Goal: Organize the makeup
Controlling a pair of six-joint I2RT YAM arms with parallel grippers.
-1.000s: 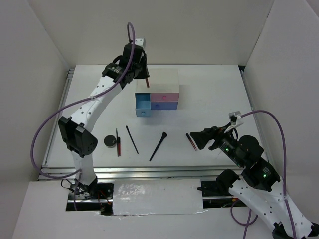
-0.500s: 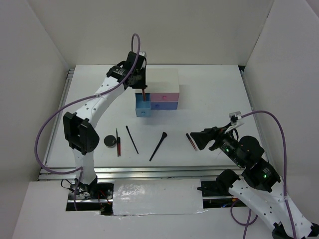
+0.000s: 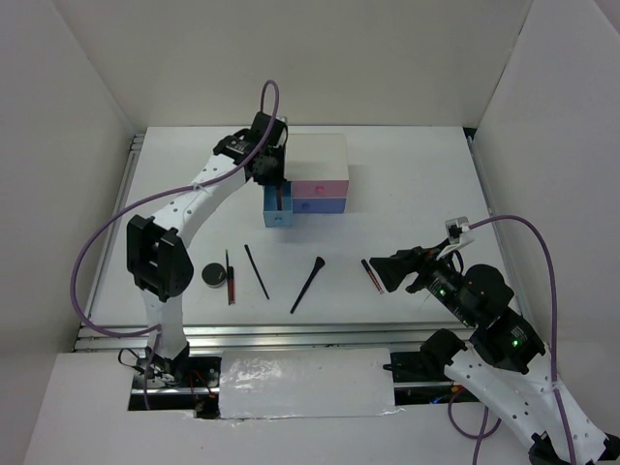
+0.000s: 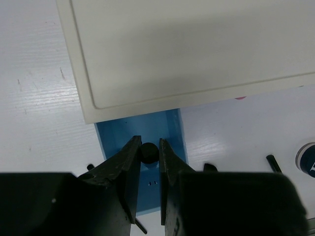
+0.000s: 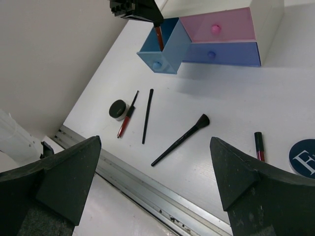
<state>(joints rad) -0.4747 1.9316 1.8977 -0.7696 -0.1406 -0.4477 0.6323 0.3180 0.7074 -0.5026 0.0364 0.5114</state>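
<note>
My left gripper eases toward the pink drawer and down over the open light-blue drawer next, then releases the tube, because the tube's lower end already hangs inside.
My left gripper (image 3: 276, 177) is shut on a red-brown lipstick-like tube (image 5: 159, 38), held upright with its lower end inside the open light-blue drawer (image 3: 275, 211) of the white box (image 3: 316, 155). In the left wrist view the tube's black round end (image 4: 148, 152) sits between the fingers over the drawer (image 4: 115, 137). On the table lie a round black compact (image 3: 212, 275), a red pencil (image 3: 230, 282), a black pencil (image 3: 257, 271), a flared black brush (image 3: 308, 284) and another tube (image 3: 371, 275). My right gripper (image 3: 386, 272) hovers open beside that tube.
The box's pink drawer (image 3: 321, 189) and blue-violet drawer (image 3: 326, 205) are shut. A dark round disc with white lettering (image 5: 302, 157) lies by the second tube (image 5: 259, 146). A metal rail (image 3: 291, 334) runs along the near table edge. White walls stand on three sides.
My left gripper has moved down and toward the front from above the box's top to over the open blue drawer, lowering the tube into it. The right arm has not moved.
</note>
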